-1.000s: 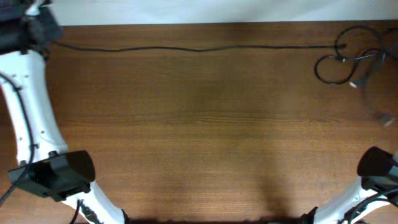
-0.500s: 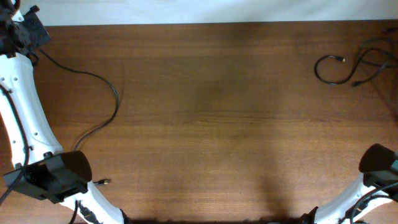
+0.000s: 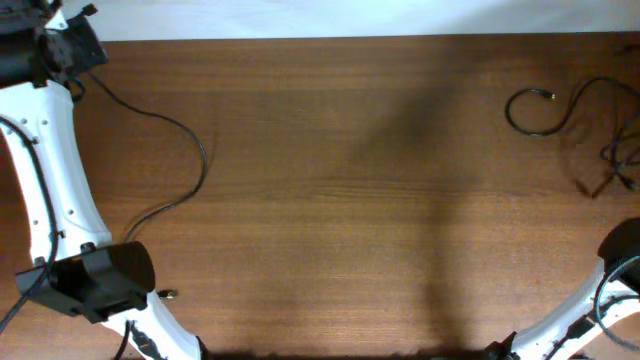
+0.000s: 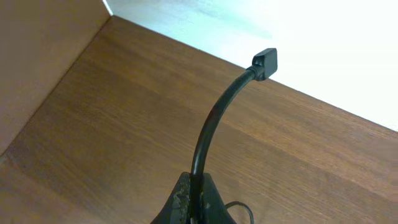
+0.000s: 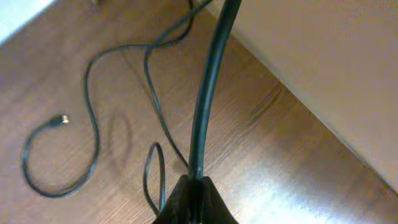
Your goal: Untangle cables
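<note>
I will move my right gripper down next, toward the bare tabletop on the near side of the looped cable, and let go of the held cable, because it still hangs above the table.
My left gripper (image 3: 72,45) is at the table's far left corner, shut on a thin black cable (image 4: 210,121) just behind its plug (image 4: 265,63), as the left wrist view (image 4: 196,194) shows. That cable (image 3: 203,160) trails slack down the left side to a small plug (image 3: 166,294). My right gripper (image 5: 196,186) is shut on another black cable (image 5: 208,81) and is out of the overhead view. A third cable (image 3: 509,113) lies looped at the far right with its plug (image 3: 548,95) free; it also shows in the right wrist view (image 5: 89,118).
The white left arm (image 3: 50,190) runs along the table's left edge to its black elbow joint (image 3: 95,280). The right arm's elbow (image 3: 620,250) is at the right edge. A blurred hanging cable strand (image 3: 612,165) is near the right edge. A pale wall borders the table's far edge.
The cable that was taut along the far edge has come free of the right-hand bundle and now lies slack on the left. The right-hand strands have shifted right and down.
</note>
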`<state>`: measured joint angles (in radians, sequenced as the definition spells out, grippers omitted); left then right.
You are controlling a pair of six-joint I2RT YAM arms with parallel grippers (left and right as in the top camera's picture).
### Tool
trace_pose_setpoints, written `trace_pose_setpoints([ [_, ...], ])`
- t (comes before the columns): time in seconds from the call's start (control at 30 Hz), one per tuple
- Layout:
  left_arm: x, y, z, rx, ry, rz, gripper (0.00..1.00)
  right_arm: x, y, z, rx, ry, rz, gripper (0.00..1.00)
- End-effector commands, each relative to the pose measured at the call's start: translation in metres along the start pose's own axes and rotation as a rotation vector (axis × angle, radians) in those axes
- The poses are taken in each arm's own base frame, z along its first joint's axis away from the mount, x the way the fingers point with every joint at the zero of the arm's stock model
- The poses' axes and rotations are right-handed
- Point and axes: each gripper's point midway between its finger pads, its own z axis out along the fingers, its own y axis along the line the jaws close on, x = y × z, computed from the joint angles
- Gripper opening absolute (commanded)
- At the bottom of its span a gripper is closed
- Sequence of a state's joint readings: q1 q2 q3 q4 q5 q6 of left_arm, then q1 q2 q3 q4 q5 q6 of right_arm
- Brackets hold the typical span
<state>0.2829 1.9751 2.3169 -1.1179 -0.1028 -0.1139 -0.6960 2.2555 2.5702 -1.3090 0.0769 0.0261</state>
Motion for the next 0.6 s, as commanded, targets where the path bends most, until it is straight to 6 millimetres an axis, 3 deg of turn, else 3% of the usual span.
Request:
trace_pose_setpoints([
  [0.0,-0.001,-0.014,-0.006,0.031,-0.008,0.007,0.0,-0.005,-0.033,0.004,0.122,-0.018,-0.023,0.04],
  [0.1,0.002,-0.027,-0.008,0.047,-0.003,0.026,0.0,-0.001,-0.049,0.008,0.14,0.0,0.0,0.04],
  [0.2,0.004,-0.031,-0.008,0.052,0.004,0.033,0.0,0.039,-0.029,0.035,0.053,0.151,-0.015,0.04],
  [0.23,0.004,-0.031,-0.008,0.053,0.004,0.033,0.0,0.052,-0.023,0.046,0.038,0.194,-0.013,0.04],
  [0.3,0.004,-0.031,-0.008,0.053,0.004,0.033,0.0,0.091,-0.017,0.093,0.042,0.284,0.053,0.04],
  [0.37,0.004,-0.031,-0.008,0.053,0.004,0.032,0.0,0.102,-0.017,0.11,0.053,0.292,0.05,0.04],
  [0.57,0.005,-0.038,-0.009,0.061,0.005,0.038,0.0,0.07,-0.08,0.109,0.359,0.155,0.025,0.04],
])
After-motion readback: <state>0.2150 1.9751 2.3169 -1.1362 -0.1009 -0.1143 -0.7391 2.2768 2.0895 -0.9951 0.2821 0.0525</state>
